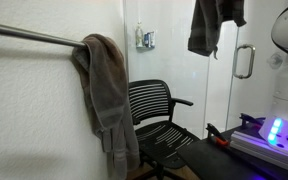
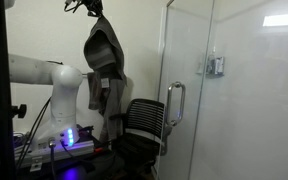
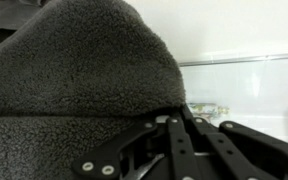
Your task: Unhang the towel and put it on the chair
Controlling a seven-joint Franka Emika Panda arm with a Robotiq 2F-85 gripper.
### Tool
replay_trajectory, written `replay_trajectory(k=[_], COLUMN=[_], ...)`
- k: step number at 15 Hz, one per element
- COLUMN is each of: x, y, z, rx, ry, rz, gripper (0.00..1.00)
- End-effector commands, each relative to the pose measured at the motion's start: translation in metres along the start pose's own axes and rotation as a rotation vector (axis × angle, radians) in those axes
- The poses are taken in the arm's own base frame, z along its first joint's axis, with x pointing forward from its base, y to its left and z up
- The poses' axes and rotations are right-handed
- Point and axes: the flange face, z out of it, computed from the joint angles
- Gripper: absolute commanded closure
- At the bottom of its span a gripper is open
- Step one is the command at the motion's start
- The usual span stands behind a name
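My gripper holds the towel's top fold and next needs to move outward and down over the black chair's seat (image 1: 166,138) and let the fold go, because the seat is outward and below.
The dark grey towel (image 1: 214,25) hangs bunched in the air, high above the black office chair (image 1: 159,115) and off the rail. In an exterior view my gripper (image 2: 88,8) is at the top, shut on the towel's (image 2: 104,48) upper end. The chair (image 2: 142,125) stands below and a little to the side of it. In the wrist view the towel (image 3: 74,70) fills the upper left, pressed against my gripper's (image 3: 174,120) closed black fingers. The gripper itself is above the top edge in the exterior view that shows the rail.
A narrower brownish-taupe towel (image 1: 104,90) hangs on a metal rail (image 1: 29,36) on the wall; it also shows in an exterior view (image 2: 106,100). A glass door with a metal handle (image 1: 244,62) stands behind the chair. The robot base with blue lights (image 2: 69,135) is close by.
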Motion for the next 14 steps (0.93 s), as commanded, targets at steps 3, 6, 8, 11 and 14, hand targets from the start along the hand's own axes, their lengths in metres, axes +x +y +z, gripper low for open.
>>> replay_trajectory(k=[3, 6, 8, 11, 14], x=[0.064, 0.07, 0.069, 0.058, 0.044], y=[0.069, 0.101, 0.117, 0.117, 0.13], z=[0.095, 0.158, 0.198, 0.261, 0.308], rx=[-0.178, -0.286, -0.322, -0.325, -0.269], ry=[-0.134, -0.075, -0.021, 0.11, 0.211], rz=[0.249, 0.25, 0.247, 0.134, 0.029], gripper=[0.99, 0.99, 0.99, 0.99, 0.99])
